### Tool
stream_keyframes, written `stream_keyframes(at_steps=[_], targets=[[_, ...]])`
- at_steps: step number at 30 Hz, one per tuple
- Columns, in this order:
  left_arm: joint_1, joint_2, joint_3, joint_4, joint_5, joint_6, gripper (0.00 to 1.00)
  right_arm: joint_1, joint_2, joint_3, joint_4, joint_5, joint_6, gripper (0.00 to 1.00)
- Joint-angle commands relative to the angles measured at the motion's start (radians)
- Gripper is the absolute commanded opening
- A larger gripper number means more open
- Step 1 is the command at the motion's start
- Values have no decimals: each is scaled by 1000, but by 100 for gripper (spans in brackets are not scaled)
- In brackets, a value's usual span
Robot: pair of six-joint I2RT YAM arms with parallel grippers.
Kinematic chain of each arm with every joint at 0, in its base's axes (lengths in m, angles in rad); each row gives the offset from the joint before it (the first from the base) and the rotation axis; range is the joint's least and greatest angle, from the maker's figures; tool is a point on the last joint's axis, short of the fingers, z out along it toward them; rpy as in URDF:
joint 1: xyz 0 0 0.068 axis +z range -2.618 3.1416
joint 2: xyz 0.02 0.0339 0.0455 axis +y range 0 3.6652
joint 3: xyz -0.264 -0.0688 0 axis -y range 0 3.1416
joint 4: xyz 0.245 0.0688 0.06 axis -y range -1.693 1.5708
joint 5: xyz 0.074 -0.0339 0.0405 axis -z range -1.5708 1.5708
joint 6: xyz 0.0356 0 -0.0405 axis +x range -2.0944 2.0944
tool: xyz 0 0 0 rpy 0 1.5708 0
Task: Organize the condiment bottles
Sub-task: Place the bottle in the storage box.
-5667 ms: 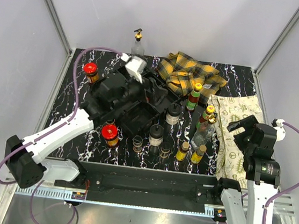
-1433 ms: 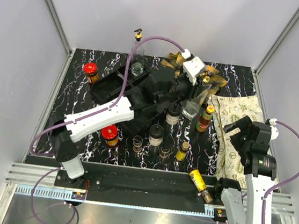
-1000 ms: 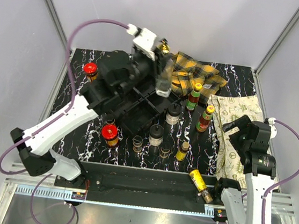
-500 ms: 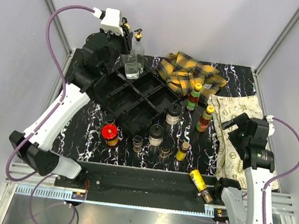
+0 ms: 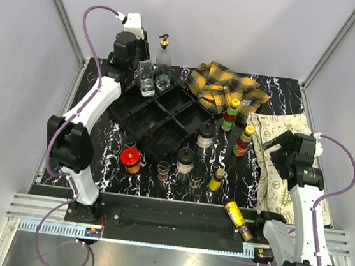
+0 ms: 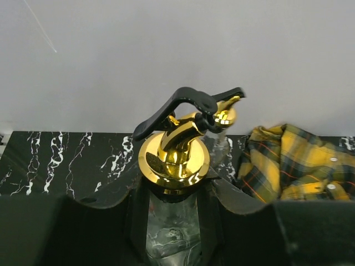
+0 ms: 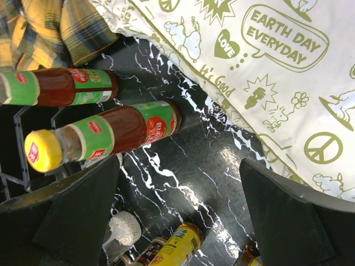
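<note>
The tray's back section (image 5: 156, 91) is below my left gripper, to its right in the top view, so it will next move toward the second bottle and down to release.
My left gripper (image 5: 145, 71) (image 6: 175, 221) is shut on a clear glass bottle (image 5: 147, 81) (image 6: 173, 235) with a gold spout (image 6: 176, 152), held upright at the back-left edge of the black divided tray (image 5: 166, 122). A second gold-spouted glass bottle (image 5: 163, 67) (image 6: 224, 116) stands just to its right. My right gripper (image 5: 275, 144) (image 7: 177, 183) hangs open with nothing in it, close to two yellow-capped sauce bottles (image 5: 245, 139) (image 7: 105, 138) (image 5: 232, 112) (image 7: 55, 87). In front of the tray stand black-capped shakers (image 5: 206, 135) (image 5: 185, 159), a red-lidded jar (image 5: 130, 159) and small bottles (image 5: 216, 178).
A yellow plaid cloth (image 5: 224, 87) (image 6: 299, 166) lies at the back right. A white printed cloth (image 5: 290, 159) (image 7: 266, 66) covers the right side. One yellow-labelled bottle (image 5: 235, 215) lies on its side at the table's front edge.
My left arm has swung the glass bottle from beside the sauce bottles leftward across the tray's back and brought it down beside the other glass bottle. The right gripper has turned slightly.
</note>
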Motion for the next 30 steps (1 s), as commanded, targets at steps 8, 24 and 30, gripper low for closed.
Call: stream_keyframes(at_steps=[8,24,30], targets=[[59,106,155,335,108,-38,0,-5,61,19,51,40,13,100],[62,180,54,463,247,41,0,-3,92,2,80,27,49,100],[62,212,30,464,240,52,0,-3,93,4,82,30,45,100]])
